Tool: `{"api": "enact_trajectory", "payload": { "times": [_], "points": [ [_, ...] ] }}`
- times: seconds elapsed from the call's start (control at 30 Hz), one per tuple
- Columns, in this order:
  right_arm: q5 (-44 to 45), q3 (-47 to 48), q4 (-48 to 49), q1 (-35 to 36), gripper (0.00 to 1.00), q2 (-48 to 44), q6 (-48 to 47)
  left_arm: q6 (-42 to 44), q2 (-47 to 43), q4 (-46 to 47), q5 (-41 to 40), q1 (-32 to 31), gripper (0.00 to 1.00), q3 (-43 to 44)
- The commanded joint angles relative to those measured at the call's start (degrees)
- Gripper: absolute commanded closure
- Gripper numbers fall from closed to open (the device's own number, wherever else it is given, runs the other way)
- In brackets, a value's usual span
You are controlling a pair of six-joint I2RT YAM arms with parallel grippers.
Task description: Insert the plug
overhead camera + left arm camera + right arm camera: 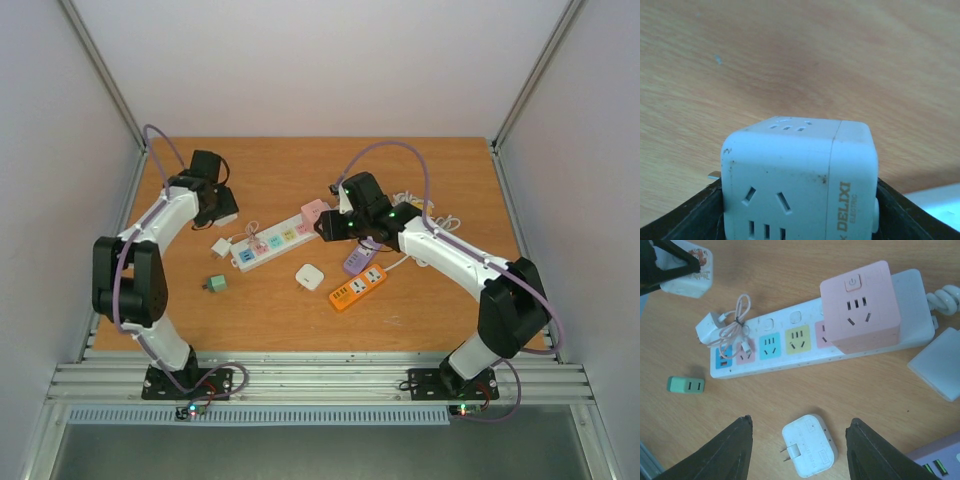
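My left gripper swings and turns toward the right in the top view next and brings the cube between my right gripper's open fingers, since they are empty; it should release the cube only once they grip it.
My left gripper (799, 186) is shut on a white DELIXI cube plug (800, 170), its dark fingers (695, 215) pressed to both sides. A metal prong shows at the cube's left edge. In the top view the left gripper (216, 206) holds the cube over the table's left rear, left of the white power strip (272, 240). The strip has coloured sockets (770, 346) and a pink cube (860, 305) plugged into its right end. My right gripper (799, 420) stands open above a flat white plug (807, 445) that lies on the table (880, 390) with its prongs out sideways. The same gripper (330, 228) hovers near the pink cube.
A small white charger with a coiled cable (722, 327) lies on the strip's left end. A green adapter (215, 284) sits at the front left. An orange strip (357, 287) and a purple strip (358, 260) lie under the right arm. White cables (440, 222) trail at the right.
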Motion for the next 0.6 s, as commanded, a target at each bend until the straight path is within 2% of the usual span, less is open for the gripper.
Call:
{"api": "enact_trajectory", "payload": {
  "times": [0.0, 0.13, 0.27, 0.43, 0.57],
  "points": [
    [2.78, -0.26, 0.49, 0.4, 0.47, -4.14, -2.75, -1.84, -5.98, 5.14, 10.21, 0.03, 0.48, -1.09],
    [2.13, -1.82, 2.42, 0.49, 0.47, -6.57, -5.05, -5.51, -10.81, 10.43, 23.64, -0.79, 0.48, -5.11],
    [0.34, -8.05, 9.31, 0.53, 0.44, -12.18, -4.73, -9.67, -15.33, 13.72, 31.57, -2.18, 0.48, -9.25],
    [-4.81, -12.37, 13.23, 1.56, 0.29, -16.36, -7.63, -13.19, -21.41, 18.28, 41.55, -4.58, 0.47, -15.15],
    [-10.91, -15.42, 16.23, 2.34, 0.18, -19.51, -13.14, -11.0, -24.68, 17.27, 47.3, -7.88, 0.47, -15.83]
  ]
}}
